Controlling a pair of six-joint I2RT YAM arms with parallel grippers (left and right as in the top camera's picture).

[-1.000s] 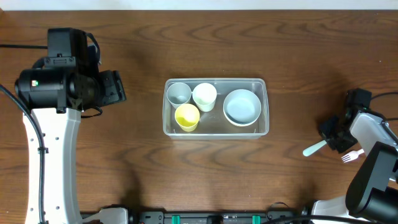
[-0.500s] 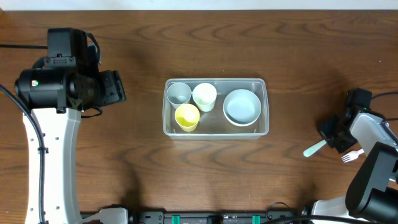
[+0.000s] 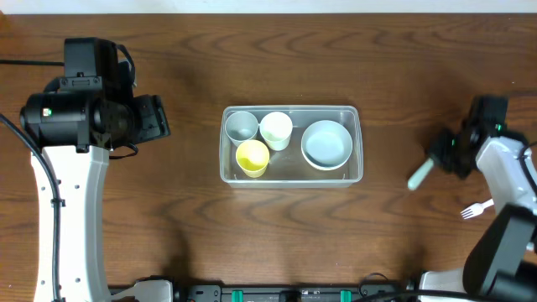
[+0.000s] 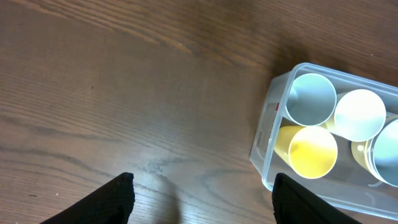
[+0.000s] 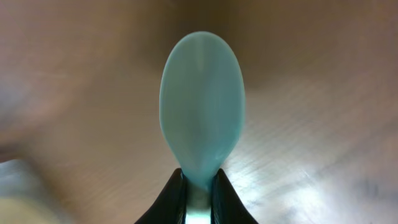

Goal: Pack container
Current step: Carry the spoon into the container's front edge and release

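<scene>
The spoon will go up over the container next in my right gripper, then come down toward the empty gap between the yellow cup and pale bowl.
The clear plastic container (image 3: 361, 143) sits mid-table and holds a grey cup (image 3: 241, 126), a white cup (image 3: 276, 130), a yellow cup (image 3: 252, 157) and a pale bowl (image 3: 327, 144); it also shows in the left wrist view (image 4: 268, 162). My right gripper (image 3: 442, 154) at the far right is shut on a light blue spoon (image 3: 419, 175), held above the table; the right wrist view shows the spoon's bowl (image 5: 203, 124) sticking out from the shut jaws. My left gripper (image 4: 202, 193) is open and empty, left of the container.
A white plastic fork (image 3: 475, 209) lies on the wooden table at the right, near the right arm. The left arm's white body (image 3: 71, 210) stands along the left edge.
My right gripper has lifted the light blue spoon off the table and moved up and slightly left, away from the fork. The left arm has not moved.
</scene>
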